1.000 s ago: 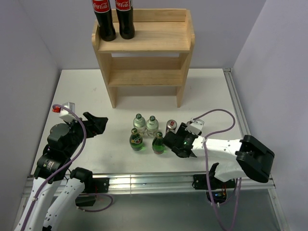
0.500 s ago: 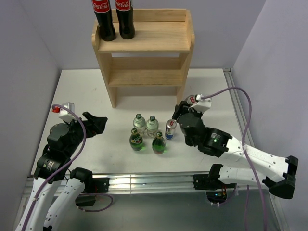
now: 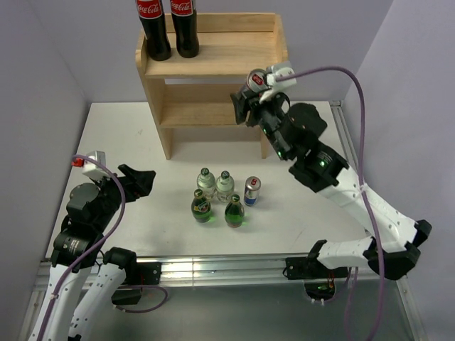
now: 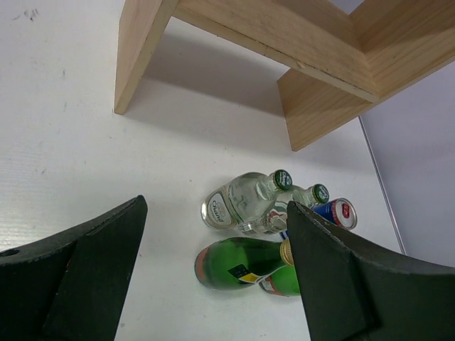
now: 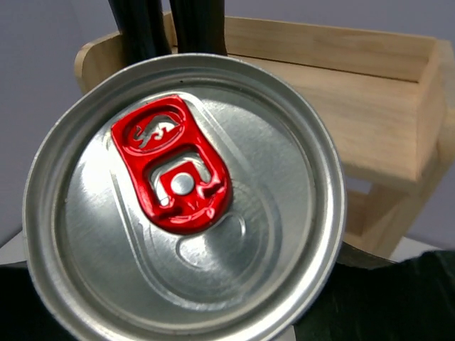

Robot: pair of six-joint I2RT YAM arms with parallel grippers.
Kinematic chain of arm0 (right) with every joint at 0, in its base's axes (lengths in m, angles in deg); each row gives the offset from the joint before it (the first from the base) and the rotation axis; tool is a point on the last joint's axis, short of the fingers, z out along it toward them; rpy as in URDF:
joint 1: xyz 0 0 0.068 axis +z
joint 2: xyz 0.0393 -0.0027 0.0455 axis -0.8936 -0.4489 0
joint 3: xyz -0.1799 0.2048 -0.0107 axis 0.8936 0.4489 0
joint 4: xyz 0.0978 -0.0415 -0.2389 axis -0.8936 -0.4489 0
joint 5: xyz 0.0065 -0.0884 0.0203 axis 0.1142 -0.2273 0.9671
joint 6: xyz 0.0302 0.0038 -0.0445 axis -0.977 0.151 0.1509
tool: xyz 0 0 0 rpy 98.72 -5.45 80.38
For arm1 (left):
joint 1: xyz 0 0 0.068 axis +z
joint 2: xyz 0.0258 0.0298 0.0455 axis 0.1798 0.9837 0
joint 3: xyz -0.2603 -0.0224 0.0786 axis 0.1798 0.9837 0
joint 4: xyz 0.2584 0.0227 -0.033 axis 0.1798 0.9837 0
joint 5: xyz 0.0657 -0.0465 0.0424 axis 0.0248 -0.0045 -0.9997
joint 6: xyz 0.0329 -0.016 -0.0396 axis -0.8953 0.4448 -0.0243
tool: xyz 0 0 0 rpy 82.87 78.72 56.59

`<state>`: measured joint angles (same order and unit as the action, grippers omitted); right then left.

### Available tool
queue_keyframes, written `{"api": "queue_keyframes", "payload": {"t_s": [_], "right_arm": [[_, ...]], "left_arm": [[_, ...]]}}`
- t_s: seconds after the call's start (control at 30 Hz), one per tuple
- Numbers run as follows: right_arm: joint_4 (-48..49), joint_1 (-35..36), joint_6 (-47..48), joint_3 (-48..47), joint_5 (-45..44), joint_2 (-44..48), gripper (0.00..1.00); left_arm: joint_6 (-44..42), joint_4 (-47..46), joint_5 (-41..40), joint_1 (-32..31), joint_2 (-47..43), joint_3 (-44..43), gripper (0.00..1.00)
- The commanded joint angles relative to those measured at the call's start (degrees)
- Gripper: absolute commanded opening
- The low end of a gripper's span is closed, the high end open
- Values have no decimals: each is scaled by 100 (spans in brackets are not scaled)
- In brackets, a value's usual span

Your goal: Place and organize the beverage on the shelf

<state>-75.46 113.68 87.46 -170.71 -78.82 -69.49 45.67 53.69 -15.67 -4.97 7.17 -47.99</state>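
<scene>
The top shelf's bare end lies outward, clear of the cola bottles, so my right gripper will next move the slim can outward onto it and let go.
My right gripper is shut on a slim can and holds it in the air at the front right of the wooden shelf, about level with the top tier. The can's silver lid with its red tab fills the right wrist view, with the shelf behind it. On the table stand two clear bottles, two green bottles and another can. My left gripper is open, low at the left, with nothing between its fingers.
Two tall cola bottles stand at the left of the shelf's top tier. The shelf's lower tier holds nothing. A metal rail runs along the table's near edge, and walls close in on both sides.
The right arm has lifted the can from beside the table group up and back to the shelf's front right corner. The left arm has barely moved.
</scene>
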Motion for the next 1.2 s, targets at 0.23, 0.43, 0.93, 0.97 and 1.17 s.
{"api": "queue_keyframes", "payload": {"t_s": [0.23,0.43,0.93,0.97,1.17], "right_arm": [[-537,-1088,630,-3351,1165,-2168,0],[-1276,-1589,577,-5269,1087,-3373,0],[-1865,-2222,-29,-4910,937,-3366,0],[-1926,-2283,-82,-4901,972,-3357,0],[-2277,-2416,-285,-4892,1060,-3479,0]], "left_arm": [[-130,-222,138,92,-94,17,86],[-130,-222,129,92,-137,17,92],[-121,-213,94,162,-217,17,90],[-112,-213,85,162,-225,17,90],[-103,-204,59,162,-261,26,90]]}}
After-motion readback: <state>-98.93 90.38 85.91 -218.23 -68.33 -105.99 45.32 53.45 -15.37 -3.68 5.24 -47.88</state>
